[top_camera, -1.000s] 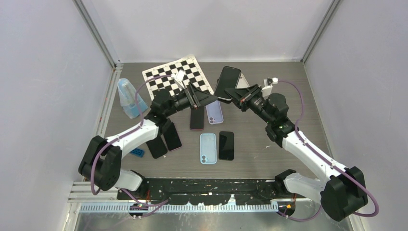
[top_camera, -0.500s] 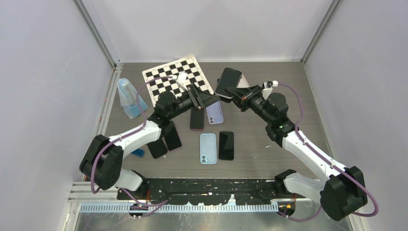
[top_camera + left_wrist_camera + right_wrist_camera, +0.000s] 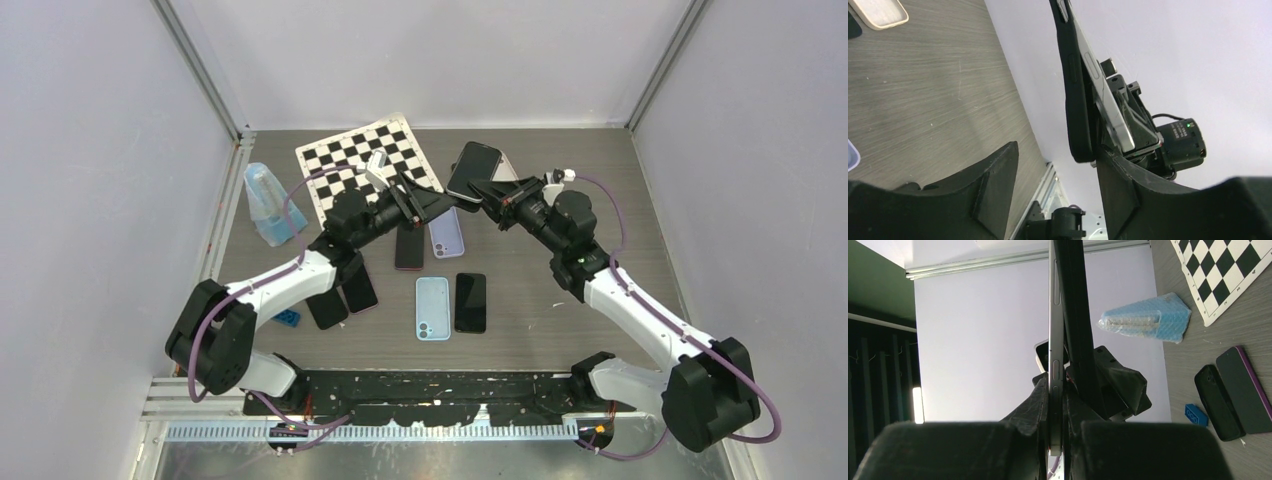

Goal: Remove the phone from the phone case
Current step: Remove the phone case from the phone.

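Note:
Bare tabletop lies below my right gripper, toward the right in the top view. My right gripper should go down and to that side to release the phone.
A silver phone (image 3: 474, 168) with a dark screen is held in the air, above the table's back middle. My right gripper (image 3: 486, 193) is shut on its lower edge; in the right wrist view the silver phone (image 3: 1054, 365) sits edge-on between the fingers. The black phone case (image 3: 1076, 100) lies along the phone (image 3: 1110, 117), and its lower end stands off the phone. My left gripper (image 3: 1055, 170) is open, with its right finger (image 3: 1128, 195) in the gap between the case's end and the phone. The lower end of the case is between the fingers.
On the table lie a checkerboard (image 3: 365, 160), a blue packet (image 3: 265, 205), a light blue case (image 3: 432, 308), a black phone (image 3: 470, 302), a lavender phone (image 3: 447, 238), dark phones (image 3: 340, 295) and a small blue block (image 3: 287, 318).
The right gripper has tilted and drawn the phone slightly back. The left gripper has crept right, closer to the phone. Its jaws stay open.

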### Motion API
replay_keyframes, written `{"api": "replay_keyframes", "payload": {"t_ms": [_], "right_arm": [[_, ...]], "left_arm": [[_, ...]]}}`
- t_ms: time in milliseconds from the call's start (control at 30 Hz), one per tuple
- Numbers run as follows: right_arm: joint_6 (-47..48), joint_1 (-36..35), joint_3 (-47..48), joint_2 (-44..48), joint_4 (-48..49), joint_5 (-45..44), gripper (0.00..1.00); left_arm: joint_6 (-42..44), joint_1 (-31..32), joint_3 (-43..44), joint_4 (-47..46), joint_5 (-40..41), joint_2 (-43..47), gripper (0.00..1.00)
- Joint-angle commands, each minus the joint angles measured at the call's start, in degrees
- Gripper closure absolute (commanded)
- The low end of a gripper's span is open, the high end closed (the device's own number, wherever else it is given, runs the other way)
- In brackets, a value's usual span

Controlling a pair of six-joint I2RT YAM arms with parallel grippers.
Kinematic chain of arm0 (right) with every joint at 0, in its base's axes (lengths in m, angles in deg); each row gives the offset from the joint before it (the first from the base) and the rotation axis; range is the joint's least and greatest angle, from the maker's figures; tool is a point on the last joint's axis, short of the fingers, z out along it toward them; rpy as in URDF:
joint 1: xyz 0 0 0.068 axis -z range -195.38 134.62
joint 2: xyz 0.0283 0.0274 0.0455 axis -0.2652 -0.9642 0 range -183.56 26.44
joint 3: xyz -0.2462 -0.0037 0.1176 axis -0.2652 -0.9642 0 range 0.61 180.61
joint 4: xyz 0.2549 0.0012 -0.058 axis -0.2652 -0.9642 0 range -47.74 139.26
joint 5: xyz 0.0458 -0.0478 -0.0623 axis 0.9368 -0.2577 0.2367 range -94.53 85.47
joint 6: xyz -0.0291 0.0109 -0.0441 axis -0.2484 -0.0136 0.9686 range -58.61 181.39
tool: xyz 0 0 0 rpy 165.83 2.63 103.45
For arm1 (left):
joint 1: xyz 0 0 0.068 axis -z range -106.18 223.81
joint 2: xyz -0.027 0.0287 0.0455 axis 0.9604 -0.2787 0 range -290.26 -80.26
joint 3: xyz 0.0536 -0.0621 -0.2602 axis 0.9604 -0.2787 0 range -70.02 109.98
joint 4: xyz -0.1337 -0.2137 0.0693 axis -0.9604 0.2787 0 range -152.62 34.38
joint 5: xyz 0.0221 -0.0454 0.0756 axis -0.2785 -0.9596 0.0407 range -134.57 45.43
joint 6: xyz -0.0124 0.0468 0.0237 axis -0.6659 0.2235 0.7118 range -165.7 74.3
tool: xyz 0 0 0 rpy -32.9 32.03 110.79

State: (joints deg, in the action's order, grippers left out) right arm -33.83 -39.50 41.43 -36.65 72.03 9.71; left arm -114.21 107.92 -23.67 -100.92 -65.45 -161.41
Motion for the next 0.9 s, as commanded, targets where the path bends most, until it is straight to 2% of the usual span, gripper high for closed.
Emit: {"api": "replay_keyframes", "payload": {"t_ms": [0,67,167,233,267,300,433,533,700,867], "right_arm": [[-1.83,-0.13,1.57,0.39,9.8,3.29,0.99],[-1.7,-0.14,1.26,0.15,10.45,3.52,0.99],[-1.08,-0.14,0.68,0.1,10.56,3.79,0.99],[-0.52,0.05,0.36,0.19,10.33,3.9,0.99],[-0.04,0.09,0.29,0.23,10.13,3.97,0.99],[0.61,0.34,0.2,0.28,9.83,4.29,0.99],[3.23,1.26,0.32,1.24,9.03,7.06,0.99],[8.04,1.43,1.87,3.67,6.19,12.52,0.99],[20.04,1.39,3.1,11.79,-10.73,13.36,0.99],[30.54,1.97,5.05,18.86,-31.9,1.12,0.99]], "left_arm": [[-5.31,-0.12,3.39,2.32,2.82,-0.74,0.44],[-6.29,-0.11,4.03,2.52,2.36,-1.44,0.5],[-6.98,-0.18,4.55,2.9,2.09,-2.51,0.64],[-6.72,-0.14,4.96,3.86,2.01,-3.12,0.8],[-6.39,-0.13,5.16,4.63,1.99,-3.38,0.93],[-6.01,-0.18,5.36,5.56,2.0,-3.73,0.99],[-2.74,-0.09,6.7,10.83,3.83,-5.43,1.0],[0.58,-0.1,9.12,15.32,5.33,-8.15,1.0],[1.67,-0.01,12.9,14.2,5.48,-15.57,1.0],[1.61,2.2,16.68,12.2,4.52,-22.34,1.0]]}}
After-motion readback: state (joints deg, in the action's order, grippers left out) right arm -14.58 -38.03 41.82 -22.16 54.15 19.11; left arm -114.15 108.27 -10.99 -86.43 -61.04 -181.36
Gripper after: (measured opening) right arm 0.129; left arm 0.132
